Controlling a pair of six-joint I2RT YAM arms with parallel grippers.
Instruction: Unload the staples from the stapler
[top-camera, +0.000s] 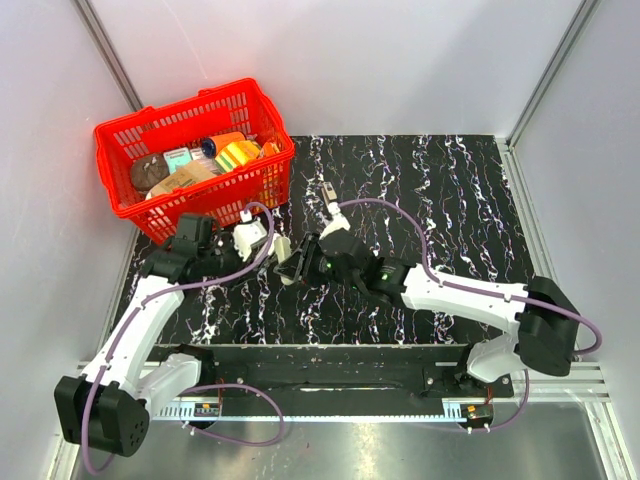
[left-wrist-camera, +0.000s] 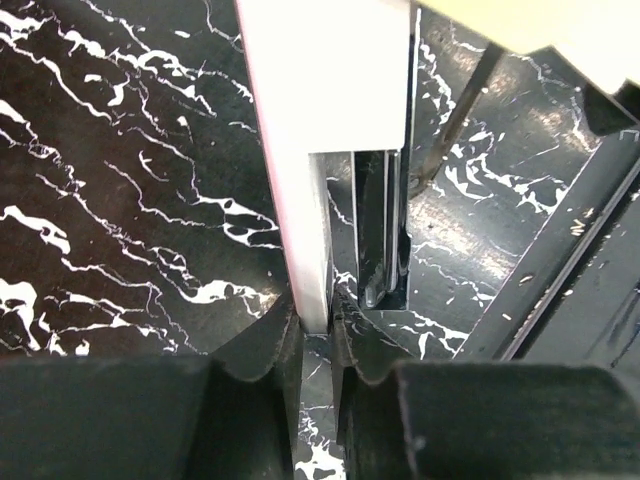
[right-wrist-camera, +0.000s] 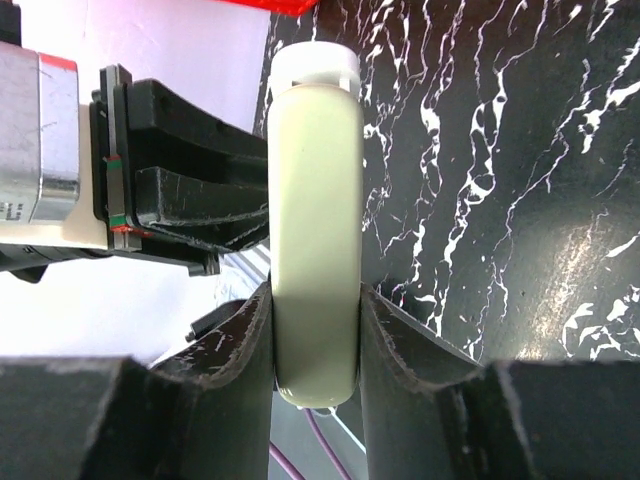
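Observation:
I need to lower the stapler next with my right gripper onto the clear patch of bare marbled mat near the mat's front edge and release it there.
The stapler (top-camera: 291, 264) is held off the table between both grippers at the middle of the mat. My left gripper (top-camera: 280, 249) is shut on its pale flat piece (left-wrist-camera: 312, 200), its jaws (left-wrist-camera: 317, 325) pinching that piece's near end. The black shiny staple channel (left-wrist-camera: 385, 230) lies open right beside it. My right gripper (top-camera: 307, 262) is shut on the cream rounded top piece (right-wrist-camera: 318, 220), its jaws (right-wrist-camera: 316, 330) clamping the near end. The left gripper's fingers (right-wrist-camera: 190, 195) show just left of the cream piece. I cannot see any staples.
A red basket (top-camera: 180, 115) full of several items stands at the back left, on the corner of the black marbled mat (top-camera: 450, 200). A small pale-and-dark object (top-camera: 328, 190) lies on the mat behind the grippers. White walls close in the sides and back.

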